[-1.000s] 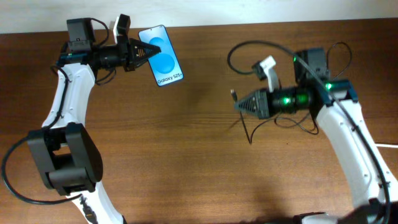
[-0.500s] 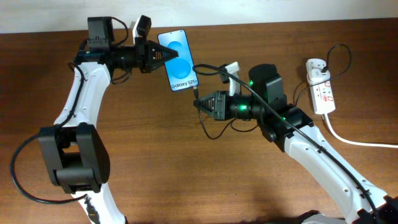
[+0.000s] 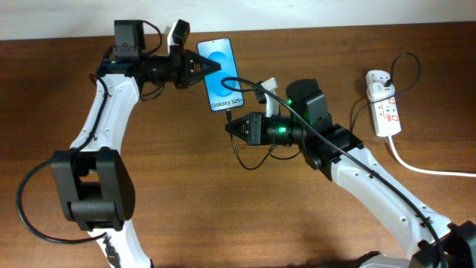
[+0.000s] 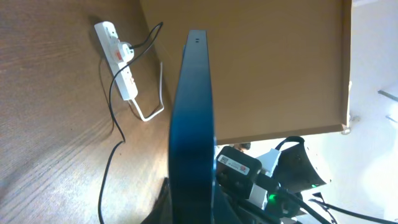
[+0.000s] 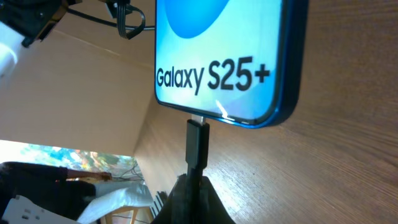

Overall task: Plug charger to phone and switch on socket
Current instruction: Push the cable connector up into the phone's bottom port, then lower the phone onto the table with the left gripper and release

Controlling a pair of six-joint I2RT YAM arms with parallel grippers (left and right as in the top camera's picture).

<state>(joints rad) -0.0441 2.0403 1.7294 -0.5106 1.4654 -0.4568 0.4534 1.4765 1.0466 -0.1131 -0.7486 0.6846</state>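
Observation:
My left gripper next lowers the phone (image 3: 222,74) back onto a bare patch of tabletop, below and back from the gripper, tilts it flat and releases it.
The phone (image 3: 222,74), blue frame and light blue screen reading Galaxy S25+, is held above the table by my left gripper (image 3: 199,68), shut on its left long side. In the left wrist view it shows edge-on (image 4: 193,124). My right gripper (image 3: 232,126) is shut on the charger plug (image 5: 198,146), whose tip touches the phone's bottom edge (image 5: 224,62). The thin black charger cable (image 3: 242,160) loops under the right arm. The white socket strip (image 3: 385,112) lies at the far right, also in the left wrist view (image 4: 118,62).
A thick white cord (image 3: 424,167) runs from the socket off the right edge. A black cable (image 3: 401,67) arcs above the socket. The wooden table's far edge (image 3: 312,28) meets a pale wall.
The left gripper has carried the phone a little further right. The right gripper has moved left and slightly down with the plug, bringing its tip against the phone's bottom edge.

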